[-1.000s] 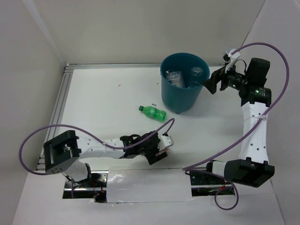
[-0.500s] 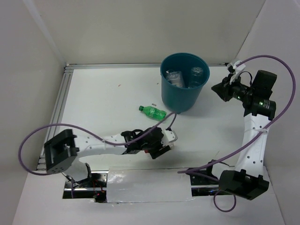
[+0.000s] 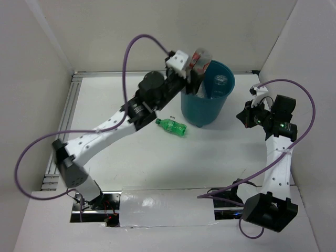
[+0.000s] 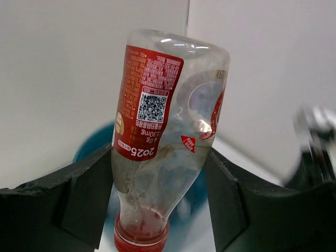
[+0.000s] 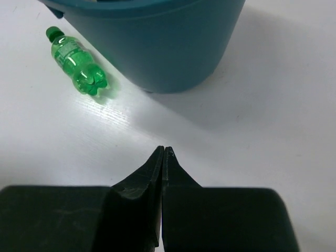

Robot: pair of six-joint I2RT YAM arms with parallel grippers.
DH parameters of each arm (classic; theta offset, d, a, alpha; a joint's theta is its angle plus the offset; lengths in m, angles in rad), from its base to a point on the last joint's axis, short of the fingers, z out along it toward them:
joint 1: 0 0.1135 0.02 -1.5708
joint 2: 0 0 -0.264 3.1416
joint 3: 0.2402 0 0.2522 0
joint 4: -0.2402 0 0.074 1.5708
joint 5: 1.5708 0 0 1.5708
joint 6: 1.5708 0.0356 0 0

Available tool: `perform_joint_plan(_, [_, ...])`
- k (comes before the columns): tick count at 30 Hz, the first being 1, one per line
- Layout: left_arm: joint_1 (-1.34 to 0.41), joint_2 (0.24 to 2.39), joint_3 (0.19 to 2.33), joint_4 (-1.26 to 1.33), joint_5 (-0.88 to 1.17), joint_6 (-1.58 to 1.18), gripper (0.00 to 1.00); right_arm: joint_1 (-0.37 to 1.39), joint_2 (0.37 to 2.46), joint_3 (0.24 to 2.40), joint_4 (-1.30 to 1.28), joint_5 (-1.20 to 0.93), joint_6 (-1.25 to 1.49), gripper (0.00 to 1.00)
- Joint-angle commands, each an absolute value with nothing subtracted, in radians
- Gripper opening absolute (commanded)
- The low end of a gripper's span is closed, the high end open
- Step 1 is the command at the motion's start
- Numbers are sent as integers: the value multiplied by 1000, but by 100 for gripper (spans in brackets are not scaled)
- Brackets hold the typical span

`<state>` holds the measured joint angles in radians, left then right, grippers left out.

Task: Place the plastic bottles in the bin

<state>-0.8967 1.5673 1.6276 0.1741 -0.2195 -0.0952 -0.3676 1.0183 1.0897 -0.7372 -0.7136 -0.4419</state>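
Observation:
My left gripper shifts to its right in the top view next, since the bin's opening (image 3: 211,83) lies that way and below. It then lowers and releases the red-capped bottle inside.
My left gripper (image 3: 193,67) is shut on the red-labelled, red-capped plastic bottle (image 3: 201,56), held up over the back left rim of the teal bin (image 3: 202,109). In the left wrist view the bottle (image 4: 163,121) sits cap-down between the two fingers, with the bin (image 4: 93,143) blurred behind it. At least one clear bottle (image 3: 220,82) lies inside the bin. A green bottle (image 3: 171,126) lies on the table left of the bin's base, also seen in the right wrist view (image 5: 76,69). My right gripper (image 3: 243,116) is shut and empty, right of the bin (image 5: 157,47).
White walls close in the table at the left, back and right. A metal rail (image 3: 62,126) runs along the table's left edge. Purple cables (image 3: 131,52) loop from both arms.
My left arm rose from the near table and swung back, carrying the red-labelled bottle to above the bin. My right gripper drew back from the bin's rim and shut.

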Motion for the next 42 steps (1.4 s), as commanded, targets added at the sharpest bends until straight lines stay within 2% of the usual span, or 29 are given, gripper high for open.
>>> perform_joint_plan(1, [-877,1811,1900,216,-221,-109,2,-373,960,1080,-718,-718,-420,1])
perform_joint_plan(3, [-877,1977,2097,174,-270,-121,6,-373,951,1068,-729,-727,-420,1])
perform_joint_plan(7, [-867,2117,2215,141,-284,-182,20,-373,931,1058,-738,-727,-420,4])
perform_joint_plan(11, [-857,2167,2215,155,-307,-244,45,-373,931,1058,-738,-718,-420,5])
perform_joint_plan(12, [-857,2168,2215,143,-307,-264,98,-373,931,1058,-738,-718,-420,7])
perform_joint_plan(17, [-857,2192,2247,132,-282,-282,99,-373,931,1049,-747,-718,-420,10])
perform_joint_plan(21, [-857,2120,2229,167,-262,-304,99,-373,931,1039,-756,-729,-420,13])
perform_joint_plan(25, [-833,1944,2108,103,-372,-381,99,-373,931,1029,-765,-729,-430,14])
perform_joint_plan(26, [-821,1906,2032,60,-399,-431,90,-373,931,1029,-765,-729,-439,15])
perform_joint_plan(27, [-787,1869,1992,-66,-422,-495,69,-373,931,1029,-775,-738,-439,15])
perform_joint_plan(28, [-769,1832,1950,-140,-461,-574,19,-373,931,1029,-775,-738,-439,13])
perform_joint_plan(29, [-747,1763,1859,-212,-462,-745,3,-373,931,1029,-775,-738,-439,12])
perform_joint_plan(31, [-686,1695,1743,-333,-385,-954,0,-373,940,1019,-775,-738,-439,10])
perform_joint_plan(33, [-645,1610,1562,-342,-333,-1069,39,-373,949,1019,-775,-747,-439,10])
perform_joint_plan(34, [-634,1592,1475,-354,-280,-1179,65,-373,950,1019,-775,-747,-439,19])
perform_joint_plan(36, [-611,1583,1427,-389,-236,-1265,81,-373,959,1019,-775,-747,-430,37])
perform_joint_plan(38, [-585,1653,1427,-470,-197,-1374,92,-373,959,1019,-765,-747,-419,50])
perform_joint_plan(42, [-558,1804,1506,-555,-92,-1410,98,-373,959,1019,-765,-747,-419,52])
